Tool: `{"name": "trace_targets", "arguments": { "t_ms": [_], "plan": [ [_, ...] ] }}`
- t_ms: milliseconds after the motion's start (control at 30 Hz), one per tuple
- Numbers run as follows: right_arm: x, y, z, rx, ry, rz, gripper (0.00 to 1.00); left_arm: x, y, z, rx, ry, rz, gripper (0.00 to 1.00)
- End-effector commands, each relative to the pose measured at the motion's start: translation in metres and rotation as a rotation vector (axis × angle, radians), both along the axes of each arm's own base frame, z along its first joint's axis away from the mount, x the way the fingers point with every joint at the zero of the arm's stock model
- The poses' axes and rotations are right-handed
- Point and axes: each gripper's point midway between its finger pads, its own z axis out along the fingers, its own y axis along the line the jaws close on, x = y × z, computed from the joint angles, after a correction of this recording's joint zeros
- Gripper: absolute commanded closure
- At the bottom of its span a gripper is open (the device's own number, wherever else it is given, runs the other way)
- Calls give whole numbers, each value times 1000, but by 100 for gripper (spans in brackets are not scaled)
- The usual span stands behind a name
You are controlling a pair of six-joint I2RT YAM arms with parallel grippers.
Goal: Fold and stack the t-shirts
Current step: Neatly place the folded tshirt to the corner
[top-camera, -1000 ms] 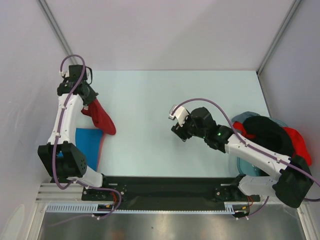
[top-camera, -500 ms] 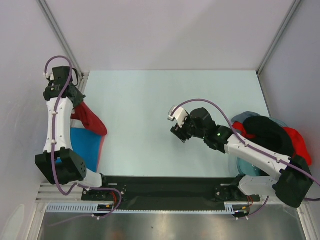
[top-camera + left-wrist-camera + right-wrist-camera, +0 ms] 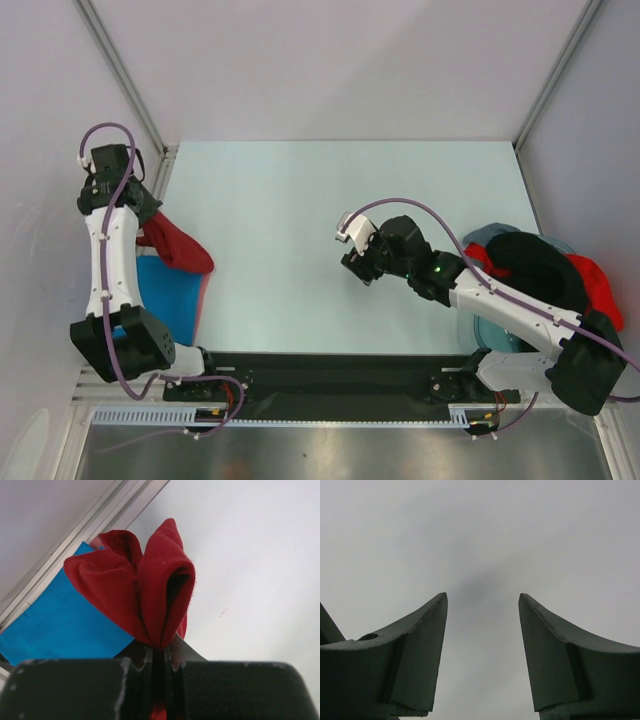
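The left gripper draws back and down toward the side next, laying the dark red t-shirt over the folded bright blue t-shirt (image 3: 168,291) (image 3: 66,619), since most of it is bare.
My left gripper (image 3: 143,215) is shut on the dark red t-shirt (image 3: 178,246), which hangs bunched at the table's left edge. In the left wrist view the dark red t-shirt (image 3: 145,587) folds into the closed jaws of the left gripper (image 3: 159,652). It hangs over the folded bright blue t-shirt (image 3: 168,291), which also shows in the left wrist view (image 3: 55,625). My right gripper (image 3: 357,268) is open and empty over the middle of the table; the right wrist view shows its fingers (image 3: 417,655) spread over bare table. A heap of black (image 3: 535,268), brighter red (image 3: 598,284) and pale grey-blue (image 3: 487,235) t-shirts lies at the right.
The pile at the right sits in a clear blue bin (image 3: 492,334). White walls with metal corner posts (image 3: 118,75) close in the table on three sides. The arm bases stand on a black rail (image 3: 320,375) at the near edge.
My left arm has swung left and slightly to the front, toward the wall, carrying the dark red t-shirt from beside the blue one to over its far end. The right arm has not moved.
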Motion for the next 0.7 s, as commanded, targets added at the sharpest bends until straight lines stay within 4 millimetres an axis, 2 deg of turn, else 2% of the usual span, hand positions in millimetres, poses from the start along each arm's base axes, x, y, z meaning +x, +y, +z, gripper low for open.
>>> {"name": "trace_targets", "arguments": {
  "t_ms": [0,300,400,567,667],
  "plan": [
    [-3,6,10,25,-12,19,37,-11,8,15,43,-54,-5,99],
    [-8,9,9,25,-2,31,37,-36,22,-7,42,-5,31,100],
    [-8,10,9,28,3,31,37,-37,25,-14,55,0,18,100],
    [-9,10,6,21,11,31,37,-32,27,-11,70,-25,-7,100],
    [-10,10,5,15,10,35,37,-37,29,-14,72,-17,13,100]
  ]
}}
